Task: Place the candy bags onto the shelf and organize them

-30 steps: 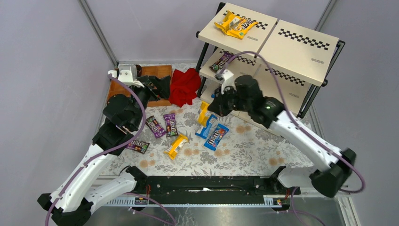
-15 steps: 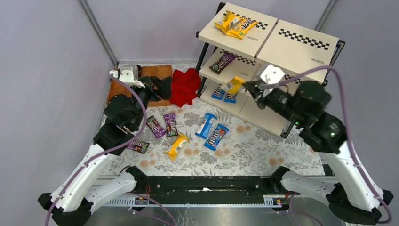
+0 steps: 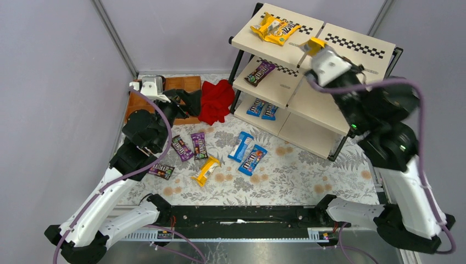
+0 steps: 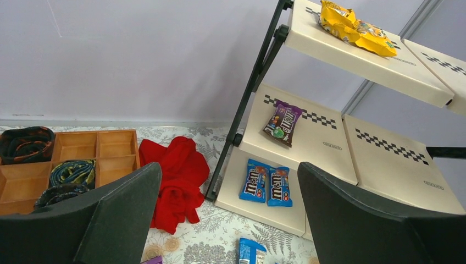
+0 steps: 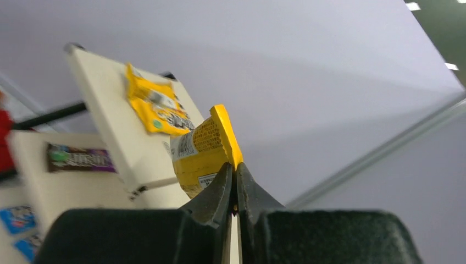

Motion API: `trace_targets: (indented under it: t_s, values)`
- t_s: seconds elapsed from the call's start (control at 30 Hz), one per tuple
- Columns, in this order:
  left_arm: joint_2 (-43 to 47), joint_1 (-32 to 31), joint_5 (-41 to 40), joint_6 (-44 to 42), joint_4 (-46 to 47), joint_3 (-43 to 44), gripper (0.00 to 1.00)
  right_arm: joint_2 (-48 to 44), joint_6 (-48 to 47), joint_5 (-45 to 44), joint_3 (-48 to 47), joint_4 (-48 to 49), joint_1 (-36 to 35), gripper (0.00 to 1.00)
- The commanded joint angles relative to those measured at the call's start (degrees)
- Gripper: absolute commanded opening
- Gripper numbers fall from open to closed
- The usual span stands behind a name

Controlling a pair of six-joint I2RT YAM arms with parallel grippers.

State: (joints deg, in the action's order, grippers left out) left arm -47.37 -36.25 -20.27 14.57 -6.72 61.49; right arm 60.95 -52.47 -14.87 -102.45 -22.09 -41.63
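Observation:
To lower the yellow bag away from my base onto the top level's bare board (image 3: 336,44) (image 5: 168,194) beside the seam, my right gripper needs to turn first.
My right gripper (image 3: 315,46) is shut on a yellow candy bag (image 5: 203,148) and holds it in the air at the inner edge of the shelf's (image 3: 351,60) top tier. Two yellow bags (image 3: 275,28) lie on that tier's left board. A purple bag (image 3: 259,72) lies on the middle tier and two blue bags (image 3: 261,108) on the bottom tier. On the mat lie two purple bags (image 3: 199,145), a dark brown one (image 3: 161,171), a yellow one (image 3: 205,170) and two blue ones (image 3: 246,153). My left gripper (image 4: 228,181) is open and empty, near the tray.
A red cloth (image 3: 215,100) lies on the mat just left of the shelf's legs. A brown compartment tray (image 3: 178,83) holding rolled dark cloths stands at the back left, under my left arm. Grey walls close in the back and sides.
My right arm has lifted the yellow bag from the mat in front of the shelf, past the middle tier, up to the top tier. My left arm has not moved.

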Motion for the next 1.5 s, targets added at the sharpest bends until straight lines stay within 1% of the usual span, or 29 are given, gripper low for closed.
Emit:
trace_targets:
  t_s: [0.0,0.13,0.33,0.47,0.63,0.9,0.93,1.07,1.13,1.2,1.33,1.47]
  values:
    - [0.05,0.13,1.25,0.46,2.68,-0.04,0.99,8.21,-17.69,-15.64,1.41,8.78,0.77,0.0]
    - [-0.03,-0.21,0.85,0.33,2.59,-0.02,0.99,12.28,-20.9,-12.26,0.43,9.19,5.98,0.0]
    - [0.27,-0.66,0.93,0.28,2.74,-0.07,0.99,14.9,-17.55,-6.14,-1.0,4.76,14.38,0.0]
    - [0.27,-0.62,1.47,0.54,2.74,-0.02,0.99,15.26,-15.84,-5.02,-1.55,1.64,16.81,0.0]
    - [0.02,-0.75,2.0,0.8,2.77,-0.13,0.99,13.7,-13.69,2.11,-1.69,-2.87,20.94,0.0]
    - [-0.26,-1.1,2.32,0.9,2.88,-0.2,0.99,14.49,-16.76,4.39,-4.58,-10.9,23.05,0.0]
    - [-0.24,-1.18,2.39,0.95,2.9,-0.19,0.99,14.44,-16.95,4.48,-4.66,-11.45,23.14,0.03]
    - [-0.24,-1.28,2.29,0.9,2.94,-0.24,0.99,14.54,-16.34,3.98,-5.22,-13.78,23.11,0.19]
    - [-0.19,-1.36,2.23,0.82,2.94,-0.24,0.99,14.36,-14.08,3.8,-5.56,-15.28,23.09,0.27]
    - [-0.09,-1.52,2.24,0.9,2.99,-0.17,0.99,13.83,-11.18,3.15,-5.46,-15.97,23.15,0.38]
    - [-0.06,-1.63,2.26,0.82,3.03,-0.24,0.99,13.36,-3.32,3.94,-6.98,-18.95,23.1,0.51]
    - [0.12,-1.71,2.07,0.65,2.99,-0.22,0.99,10.17,8.03,5.46,-3.22,-14.09,23.1,0.65]
